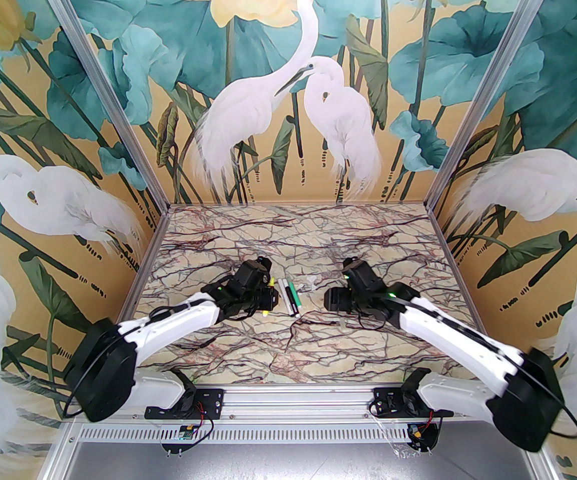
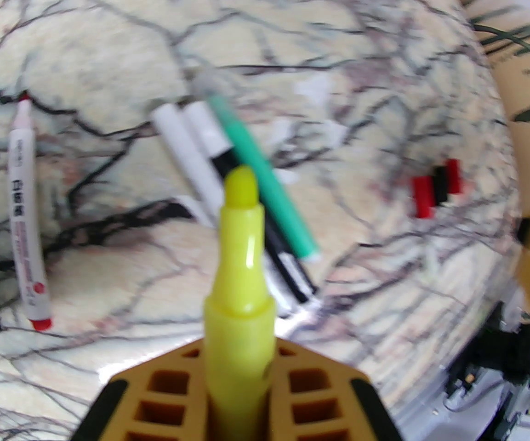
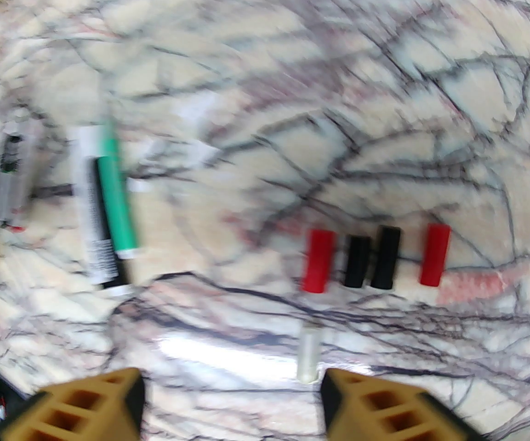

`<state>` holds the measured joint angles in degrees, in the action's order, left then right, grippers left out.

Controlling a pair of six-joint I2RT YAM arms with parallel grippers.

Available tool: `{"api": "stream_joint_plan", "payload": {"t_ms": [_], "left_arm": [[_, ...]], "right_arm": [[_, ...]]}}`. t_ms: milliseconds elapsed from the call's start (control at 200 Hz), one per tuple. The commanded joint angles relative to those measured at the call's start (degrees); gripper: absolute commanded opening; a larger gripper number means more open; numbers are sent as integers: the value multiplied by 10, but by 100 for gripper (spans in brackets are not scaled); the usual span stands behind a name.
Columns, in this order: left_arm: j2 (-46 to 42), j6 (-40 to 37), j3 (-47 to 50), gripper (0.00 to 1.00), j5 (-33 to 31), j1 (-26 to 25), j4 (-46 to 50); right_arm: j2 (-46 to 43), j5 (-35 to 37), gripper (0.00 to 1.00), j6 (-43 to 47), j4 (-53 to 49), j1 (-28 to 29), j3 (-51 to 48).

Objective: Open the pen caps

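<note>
I should move my left gripper down to the open marble between the red-ended white pen and the central group next and release there, because the tip of the yellow pen is bare.
My left gripper (image 2: 239,384) is shut on a yellow pen (image 2: 242,264) whose bare yellow tip points away from the wrist; it hovers left of the pens (image 1: 288,295) lying mid-table. White, black and green pens (image 2: 246,172) lie side by side below that tip. My right gripper (image 3: 232,398) is open, low over the marble. A whitish translucent pen cap (image 3: 308,354) lies on the table just ahead of its right finger (image 3: 366,402). Beyond it, several red and black pen caps (image 3: 356,260) lie in a row.
Two more pens, one white with a red end (image 2: 28,218), lie left of the central group. A small whitish forked piece (image 1: 313,282) sits right of the pens. The marble table (image 1: 293,238) is walled on three sides, with room at the back.
</note>
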<state>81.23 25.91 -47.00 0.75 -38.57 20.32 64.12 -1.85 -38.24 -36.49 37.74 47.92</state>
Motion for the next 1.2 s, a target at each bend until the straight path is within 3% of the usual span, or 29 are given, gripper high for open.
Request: {"api": "stream_joint_plan", "payload": {"t_ms": [0, 230, 700, 1195], "left_arm": [[34, 1, -39, 5, -69, 4, 30], [109, -7, -74, 5, -119, 7, 47], [206, -2, -127, 9, -205, 10, 68], [257, 3, -165, 15, -232, 10, 103]], "right_arm": [[-45, -47, 100, 19, 36, -3, -9], [-104, -97, 99, 22, 79, -3, -22], [-117, -90, 99, 13, 87, -2, -40], [-129, -89, 100, 6, 94, -2, -60]]}}
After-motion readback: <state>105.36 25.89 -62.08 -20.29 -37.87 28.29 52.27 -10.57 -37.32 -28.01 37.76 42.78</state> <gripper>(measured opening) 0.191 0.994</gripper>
